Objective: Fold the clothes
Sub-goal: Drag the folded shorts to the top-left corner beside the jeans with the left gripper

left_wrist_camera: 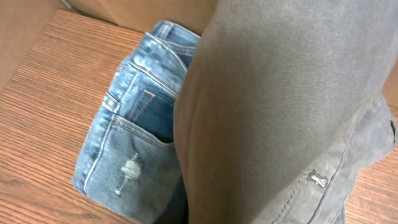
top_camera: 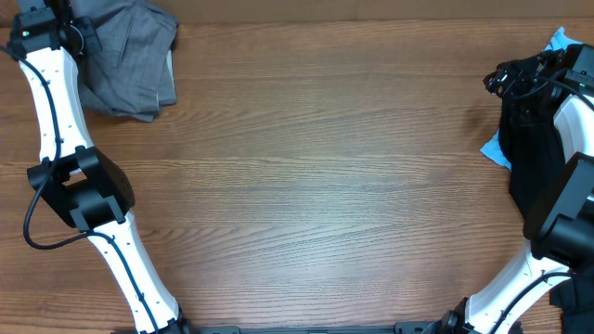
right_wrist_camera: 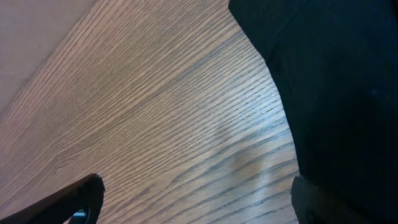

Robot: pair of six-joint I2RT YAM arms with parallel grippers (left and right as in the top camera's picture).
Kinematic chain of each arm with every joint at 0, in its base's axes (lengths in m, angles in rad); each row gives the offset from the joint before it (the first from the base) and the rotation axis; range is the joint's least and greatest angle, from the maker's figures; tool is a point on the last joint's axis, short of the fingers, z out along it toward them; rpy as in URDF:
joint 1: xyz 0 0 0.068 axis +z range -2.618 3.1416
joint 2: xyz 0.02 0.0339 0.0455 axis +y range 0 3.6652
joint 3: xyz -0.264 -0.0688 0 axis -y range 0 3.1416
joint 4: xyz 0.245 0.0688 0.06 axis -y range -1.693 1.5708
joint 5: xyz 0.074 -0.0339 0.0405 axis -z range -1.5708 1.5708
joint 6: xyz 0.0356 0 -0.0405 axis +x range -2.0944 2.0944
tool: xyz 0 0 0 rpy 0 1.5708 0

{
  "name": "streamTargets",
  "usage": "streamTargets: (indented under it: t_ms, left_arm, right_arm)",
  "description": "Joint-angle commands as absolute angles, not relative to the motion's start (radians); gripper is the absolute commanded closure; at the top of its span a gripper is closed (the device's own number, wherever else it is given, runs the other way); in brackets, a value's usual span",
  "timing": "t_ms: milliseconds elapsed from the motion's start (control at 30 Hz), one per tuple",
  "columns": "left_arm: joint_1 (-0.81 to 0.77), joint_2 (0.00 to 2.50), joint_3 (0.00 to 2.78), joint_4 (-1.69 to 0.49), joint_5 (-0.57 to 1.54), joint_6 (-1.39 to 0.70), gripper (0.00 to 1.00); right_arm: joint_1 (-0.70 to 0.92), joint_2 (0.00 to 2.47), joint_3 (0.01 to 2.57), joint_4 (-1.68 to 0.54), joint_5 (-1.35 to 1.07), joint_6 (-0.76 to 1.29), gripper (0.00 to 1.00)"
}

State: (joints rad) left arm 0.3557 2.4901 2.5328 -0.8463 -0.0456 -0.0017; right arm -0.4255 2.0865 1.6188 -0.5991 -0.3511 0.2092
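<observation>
My left gripper carries the grey shorts (top_camera: pixel 130 60) to the left in the overhead view next, over the still partly uncovered denim shorts, and opens.
The grey shorts (top_camera: pixel 130 60) lie bunched at the far left corner of the table. In the left wrist view the grey shorts (left_wrist_camera: pixel 280 106) fill most of the frame and cover the jaws. Small faded-denim shorts (left_wrist_camera: pixel 127 149) lie beside and partly under them. My left gripper (top_camera: pixel 67 37) is at the grey pile's left edge, its fingers hidden. A black garment (top_camera: pixel 531 153) lies at the right edge on light-blue cloth (top_camera: pixel 497 148). My right gripper (right_wrist_camera: pixel 199 205) is open and empty over bare wood, its right finger next to the black garment (right_wrist_camera: pixel 336 93).
The wooden table (top_camera: pixel 316 186) spans the view. The left arm (top_camera: pixel 83 186) runs along the left edge and the right arm (top_camera: pixel 571 213) along the right edge, over the black garment. The table's far left corner (left_wrist_camera: pixel 62 15) shows beyond the denim shorts.
</observation>
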Motion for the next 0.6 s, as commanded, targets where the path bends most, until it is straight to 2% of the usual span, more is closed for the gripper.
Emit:
streamTargets:
  t_ms: [0,567]
  left_arm:
    - [0.377,2.492,2.571,-0.81,-0.104,-0.035,0.96]
    - [0.393,2.495,2.567,-0.71,-0.256,-0.143,0.96]
  right_arm:
    - [-0.425,2.087,1.641,-0.595,-0.349,0.21,0.0]
    - [-0.425,2.087,1.641,-0.595,-0.349,0.21,0.0]
